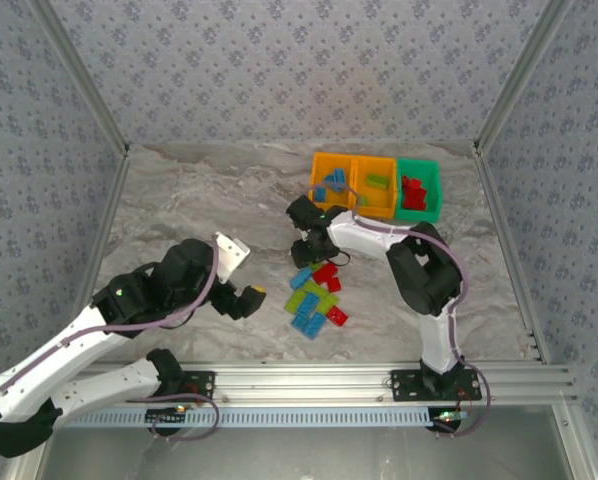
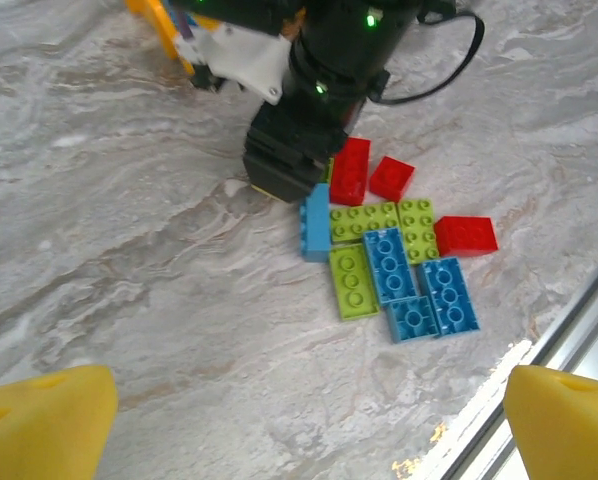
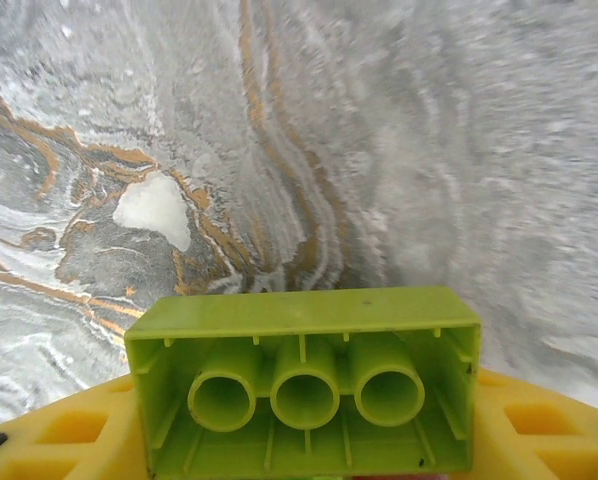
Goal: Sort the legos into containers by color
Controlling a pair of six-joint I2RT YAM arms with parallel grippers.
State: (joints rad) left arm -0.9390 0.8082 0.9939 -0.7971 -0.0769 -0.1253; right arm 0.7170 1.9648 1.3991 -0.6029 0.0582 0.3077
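Observation:
I need to lift my right gripper from the pile next and move it outward over the orange bin with green [image 1: 376, 194] to let go, because its lego is lime green too.
A pile of red, blue and lime green legos [image 1: 316, 292] lies mid-table. My right gripper [image 1: 309, 250] is low at the pile's far edge. Its yellow fingers [image 3: 69, 430] press both ends of a lime green lego [image 3: 304, 320], whose hollow underside faces the camera. My left gripper [image 1: 241, 278] hovers open left of the pile, with bare table between its yellow fingertips [image 2: 39, 420]. In its view are the pile [image 2: 389, 260] and the right gripper [image 2: 284, 170]. At the back stand the containers: an orange bin [image 1: 317, 170] with blue bricks, an orange bin [image 1: 362, 192] with green, and a green bin [image 1: 435, 190] with red.
An aluminium rail [image 1: 309, 378] runs along the near table edge, just in front of the pile. Metal frame posts [image 1: 504, 95] and patterned walls bound the sides and back. The marbled tabletop [image 1: 199, 200] lies bare to the left.

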